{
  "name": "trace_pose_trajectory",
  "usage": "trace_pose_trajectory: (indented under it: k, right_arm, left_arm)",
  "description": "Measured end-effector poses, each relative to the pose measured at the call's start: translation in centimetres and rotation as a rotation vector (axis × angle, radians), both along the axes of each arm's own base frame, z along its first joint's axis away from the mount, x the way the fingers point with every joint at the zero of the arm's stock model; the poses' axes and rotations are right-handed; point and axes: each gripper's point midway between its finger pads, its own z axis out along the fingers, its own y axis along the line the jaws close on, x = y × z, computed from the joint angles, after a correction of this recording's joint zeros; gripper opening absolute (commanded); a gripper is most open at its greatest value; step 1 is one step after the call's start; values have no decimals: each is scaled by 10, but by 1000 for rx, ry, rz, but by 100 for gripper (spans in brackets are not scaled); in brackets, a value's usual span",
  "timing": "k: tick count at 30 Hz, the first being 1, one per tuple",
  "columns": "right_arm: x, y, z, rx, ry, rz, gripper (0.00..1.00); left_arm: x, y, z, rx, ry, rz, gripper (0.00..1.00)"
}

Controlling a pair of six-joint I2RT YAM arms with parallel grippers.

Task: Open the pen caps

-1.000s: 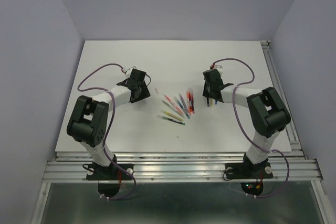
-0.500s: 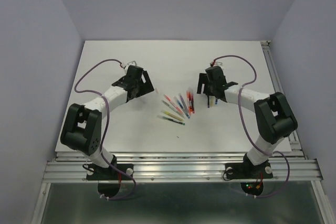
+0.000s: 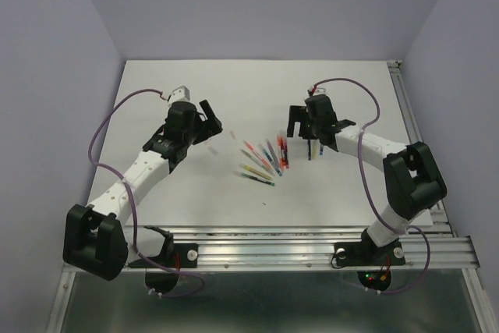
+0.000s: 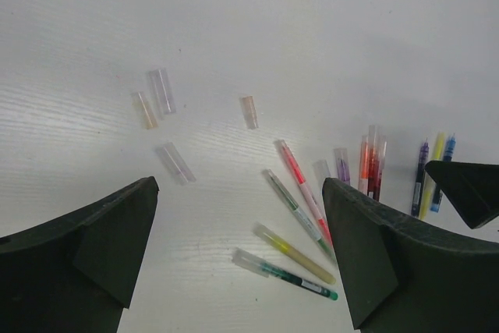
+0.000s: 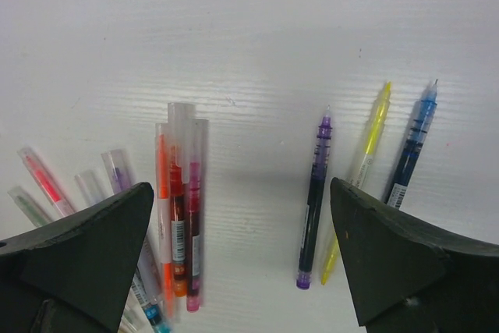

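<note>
The capped magenta pen is below, to the left in the right wrist view. My right gripper should move down and across next, onto the pen's body by its cap [image 3: 286,153] [image 5: 194,215].
Several loose pen caps lie on the white table: two clear ones [image 4: 162,90] [image 4: 178,163], a yellowish one [image 4: 146,109] and a pinkish one [image 4: 248,111]. Capped pens fan out beside them: pink [image 4: 304,193], yellow [image 4: 295,253], green [image 4: 284,273], and an orange, red and magenta trio [image 5: 178,200]. Three uncapped pens, purple [image 5: 316,200], yellow [image 5: 366,154] and blue [image 5: 409,150], lie to the right. My left gripper [image 4: 239,185] hovers open to the left of the fan, near the loose caps, holding nothing. The right gripper [image 5: 242,189] hangs open between the trio and the uncapped pens, also with nothing in it.
The pens sit mid-table [image 3: 265,157] between both grippers [image 3: 207,121] [image 3: 300,121]. A metal rail [image 3: 413,130] runs along the table's right edge, and purple walls close in the back and both sides.
Both grippers have opened wide from a nearly shut state. The left arm has stretched out, its elbow swinging down to the left. The right gripper has shifted slightly left.
</note>
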Motion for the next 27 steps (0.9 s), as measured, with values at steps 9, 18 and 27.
trace_pose_trajectory:
  k: [9,18,27]
  right_arm:
    - [9,18,-28,-75,68,13,94]
    - [4,19,-49,-110,122,24,73]
    - [-1,24,-61,-115,153,43,64]
  left_arm:
    - [-5,2,-8,6,15,0,99]
    - [-5,2,-8,6,16,0,99]
    - [-4,1,-14,12,30,-1,99]
